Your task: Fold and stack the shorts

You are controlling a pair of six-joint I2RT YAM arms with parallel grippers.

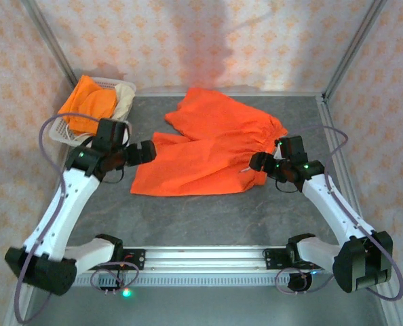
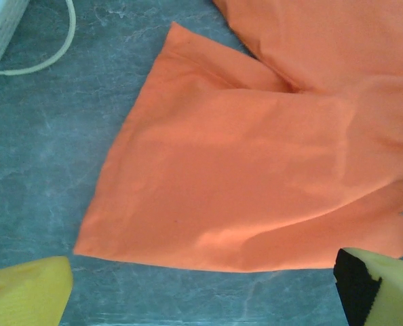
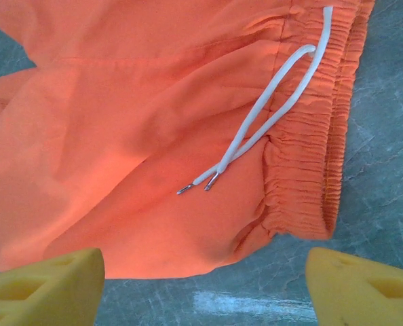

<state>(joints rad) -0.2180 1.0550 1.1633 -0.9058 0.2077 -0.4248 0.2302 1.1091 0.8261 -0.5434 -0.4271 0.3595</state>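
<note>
The left gripper will move back, then go down onto the shorts' near leg hem corner point(image 1: 135, 191) point(image 2: 86, 246) and close its fingers there, since that corner lies exposed against bare table.
One pair of orange shorts point(image 1: 212, 146) lies spread on the grey table, waistband to the right. My left gripper point(image 1: 149, 151) hovers over the hem of its near left leg point(image 2: 242, 176), yellow fingers point(image 2: 26, 293) wide open with nothing between them. My right gripper point(image 1: 257, 162) stands open above the gathered waistband corner point(image 3: 303, 156), beside the white drawstring point(image 3: 269, 115); bare table shows between its fingertips point(image 3: 364, 288). A second pair of orange shorts point(image 1: 86, 100) and cream shorts point(image 1: 125, 95) sit bunched in the basket.
The white mesh basket point(image 1: 66, 134) stands at the back left corner, its wall point(image 2: 1, 27) and a pale cord point(image 2: 55, 54) near the left gripper. Metal frame posts and patterned walls close in the table. Bare grey table point(image 1: 208, 217) lies in front of the shorts.
</note>
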